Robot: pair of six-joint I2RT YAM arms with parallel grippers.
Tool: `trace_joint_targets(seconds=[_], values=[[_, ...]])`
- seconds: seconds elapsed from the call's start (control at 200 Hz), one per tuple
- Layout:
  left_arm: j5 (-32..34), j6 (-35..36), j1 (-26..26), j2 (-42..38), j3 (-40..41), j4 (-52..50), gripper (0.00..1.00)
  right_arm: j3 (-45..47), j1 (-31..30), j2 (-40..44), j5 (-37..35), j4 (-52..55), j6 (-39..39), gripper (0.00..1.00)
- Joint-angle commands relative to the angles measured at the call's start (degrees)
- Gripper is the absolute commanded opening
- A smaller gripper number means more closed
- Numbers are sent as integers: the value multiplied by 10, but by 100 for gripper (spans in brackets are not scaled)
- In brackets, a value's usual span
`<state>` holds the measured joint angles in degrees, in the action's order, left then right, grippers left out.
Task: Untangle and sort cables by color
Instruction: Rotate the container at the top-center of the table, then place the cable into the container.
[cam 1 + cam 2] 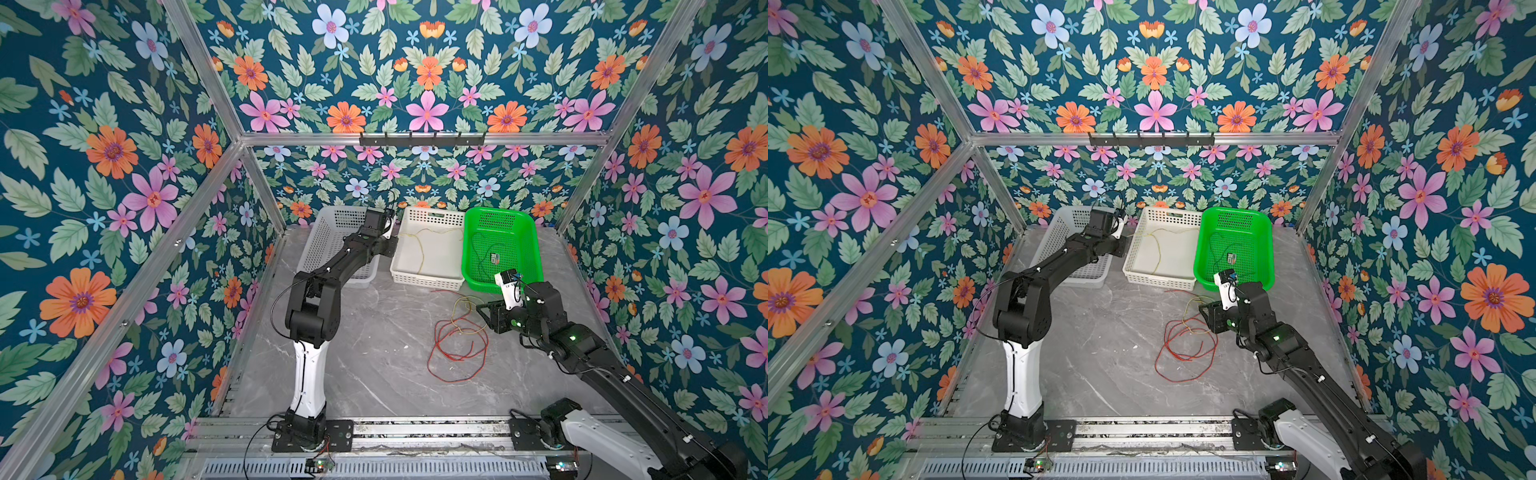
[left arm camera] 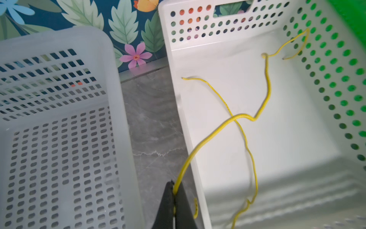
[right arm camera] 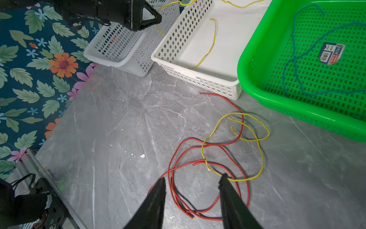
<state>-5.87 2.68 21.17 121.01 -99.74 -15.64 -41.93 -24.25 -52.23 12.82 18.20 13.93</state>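
Observation:
I next need to draw my left gripper back and over the white basket's edge by the gap, close beside it, to release the yellow cable inside.
My left gripper (image 2: 174,187) is shut on a yellow cable (image 2: 217,128). It hangs over the gap between the grey basket (image 2: 59,39) and the white basket (image 2: 198,158), and the cable trails into the white basket across a second yellow cable (image 2: 246,142). My right gripper (image 3: 193,177) is open, low over a tangle of red cables (image 3: 206,217) and a yellow cable (image 3: 262,160) on the table, holding nothing. A teal cable (image 3: 294,59) lies in the green basket (image 3: 243,65). In both top views the left gripper (image 1: 395,237) (image 1: 1127,239) is at the back and the right gripper (image 1: 482,309) (image 1: 1204,309) near the tangle.
Three baskets stand in a row at the back: grey basket (image 1: 328,237), white basket (image 1: 428,282), green basket (image 1: 536,249). A sticker (image 3: 331,53) lies on the green basket's floor. The grey marble table (image 1: 374,332) is walled by flowered panels and aluminium posts.

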Motion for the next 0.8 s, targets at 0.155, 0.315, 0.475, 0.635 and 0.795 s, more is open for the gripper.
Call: trace_joint_targets(seconds=[0.155, 0.315, 0.475, 0.635, 0.795], values=[[17, -105, 18, -85, 99, 13, 0, 5, -1, -8, -10, -25, 7, 45], [-40, -168, 21, -111, 137, 52, 0, 9, -1, -14, -6, -34, 13, 45], [-52, -191, 31, -120, 137, 72, 0, 14, -1, -8, -9, -29, 14, 45], [-32, -195, 41, -106, 138, 69, 0, 25, 0, 6, -15, -28, 15, 45], [-16, -201, 51, -104, 170, 83, 0, 33, -1, 14, -20, -21, 14, 45]])
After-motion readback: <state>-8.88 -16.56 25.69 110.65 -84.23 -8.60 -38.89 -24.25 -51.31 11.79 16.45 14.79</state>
